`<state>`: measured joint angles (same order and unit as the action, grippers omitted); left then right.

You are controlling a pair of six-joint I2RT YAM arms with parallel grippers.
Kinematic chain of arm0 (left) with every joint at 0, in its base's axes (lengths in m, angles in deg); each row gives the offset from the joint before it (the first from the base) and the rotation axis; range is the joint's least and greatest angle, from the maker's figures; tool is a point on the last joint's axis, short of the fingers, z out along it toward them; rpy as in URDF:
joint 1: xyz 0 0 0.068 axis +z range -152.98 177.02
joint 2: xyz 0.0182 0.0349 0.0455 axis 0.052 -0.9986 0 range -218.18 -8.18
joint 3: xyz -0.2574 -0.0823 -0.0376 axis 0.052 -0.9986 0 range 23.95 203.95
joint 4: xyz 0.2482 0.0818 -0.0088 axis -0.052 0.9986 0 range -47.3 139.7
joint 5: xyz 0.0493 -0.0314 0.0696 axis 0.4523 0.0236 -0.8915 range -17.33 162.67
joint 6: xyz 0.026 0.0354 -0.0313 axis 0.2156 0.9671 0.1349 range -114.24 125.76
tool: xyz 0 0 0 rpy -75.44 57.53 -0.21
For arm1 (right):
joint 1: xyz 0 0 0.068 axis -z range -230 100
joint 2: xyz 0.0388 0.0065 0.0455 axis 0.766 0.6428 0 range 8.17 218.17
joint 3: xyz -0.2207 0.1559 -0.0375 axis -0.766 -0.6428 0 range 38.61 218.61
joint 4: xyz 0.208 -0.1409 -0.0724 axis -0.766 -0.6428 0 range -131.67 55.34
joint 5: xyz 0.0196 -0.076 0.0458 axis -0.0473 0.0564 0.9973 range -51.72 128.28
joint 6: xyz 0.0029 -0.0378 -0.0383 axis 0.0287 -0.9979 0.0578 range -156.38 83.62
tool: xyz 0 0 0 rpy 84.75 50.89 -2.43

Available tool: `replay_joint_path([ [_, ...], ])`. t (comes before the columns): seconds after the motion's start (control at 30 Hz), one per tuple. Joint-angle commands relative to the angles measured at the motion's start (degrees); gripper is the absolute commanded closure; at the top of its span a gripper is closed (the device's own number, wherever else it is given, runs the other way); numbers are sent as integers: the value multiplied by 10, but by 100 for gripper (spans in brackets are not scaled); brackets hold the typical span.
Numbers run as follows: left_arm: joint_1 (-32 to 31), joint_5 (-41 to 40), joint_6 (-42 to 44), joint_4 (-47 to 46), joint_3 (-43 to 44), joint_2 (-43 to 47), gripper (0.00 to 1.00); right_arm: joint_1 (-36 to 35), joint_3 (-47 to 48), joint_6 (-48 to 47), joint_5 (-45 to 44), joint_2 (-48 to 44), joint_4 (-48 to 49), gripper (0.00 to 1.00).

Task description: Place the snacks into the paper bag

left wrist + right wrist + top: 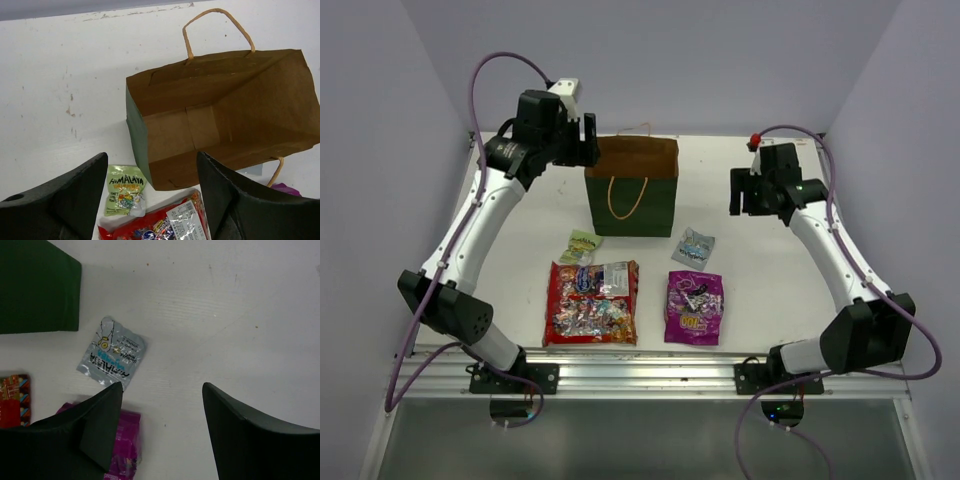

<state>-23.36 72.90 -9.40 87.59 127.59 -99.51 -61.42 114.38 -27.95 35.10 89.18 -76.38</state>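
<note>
The purple bag's edge farthest from the red candy bag is clear, so my right gripper needs to move down and back onto that edge next.
The dark green paper bag (632, 190) stands upright and open at the table's back middle; its brown inside (220, 120) holds nothing. In front of it lie the yellow-green packet (581, 246), the grey-blue packet (694, 246), the large red candy bag (592, 302) and the purple bag (694, 307). My left gripper (582, 140) is open and empty, high beside the bag's left rim. My right gripper (748, 192) is open and empty, raised to the right of the bag. The right wrist view shows the grey-blue packet (111, 353) and purple bag (125, 440) below it.
Grey walls enclose the table on three sides. A metal rail (640, 372) runs along the near edge between the arm bases. A red part (755, 139) sits on the right arm's wrist.
</note>
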Motion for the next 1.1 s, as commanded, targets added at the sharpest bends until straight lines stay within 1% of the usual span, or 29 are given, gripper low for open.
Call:
replay_joint_path([
  [0.0, 5, 0, 21, -50, -13, 10, 27, -8, -24, 7, 26, -48, 23, 32],
  [0.13, 15, 4, 22, -71, -39, 7, 33, -13, -96, 20, 60, -72, 54, 41],
  [0.23, 20, 13, 20, -88, -58, 7, 35, -20, -144, 31, 64, -76, 61, 43],
  [0.27, 21, 16, 19, -91, -65, 6, 37, -25, -165, 33, 67, -80, 64, 44],
  [0.4, 25, 25, 21, -108, -75, 0, 39, -37, -207, 42, 76, -83, 75, 48],
  [0.57, 29, 41, 29, -123, -76, -9, 41, -53, -235, 62, 70, -85, 82, 48],
  [0.67, 32, 48, 31, -128, -77, -15, 42, -62, -250, 75, 76, -96, 81, 48],
  [0.8, 36, 57, 36, -128, -77, -27, 45, -75, -278, 88, 76, -113, 84, 47],
  [0.87, 38, 58, 38, -126, -77, -31, 46, -80, -287, 94, 81, -114, 84, 47],
  [0.9, 39, 59, 39, -126, -78, -33, 49, -83, -291, 99, 85, -113, 86, 47],
  [1.07, 43, 67, 50, -125, -78, -37, 50, -110, -318, 119, 106, -117, 93, 47],
])
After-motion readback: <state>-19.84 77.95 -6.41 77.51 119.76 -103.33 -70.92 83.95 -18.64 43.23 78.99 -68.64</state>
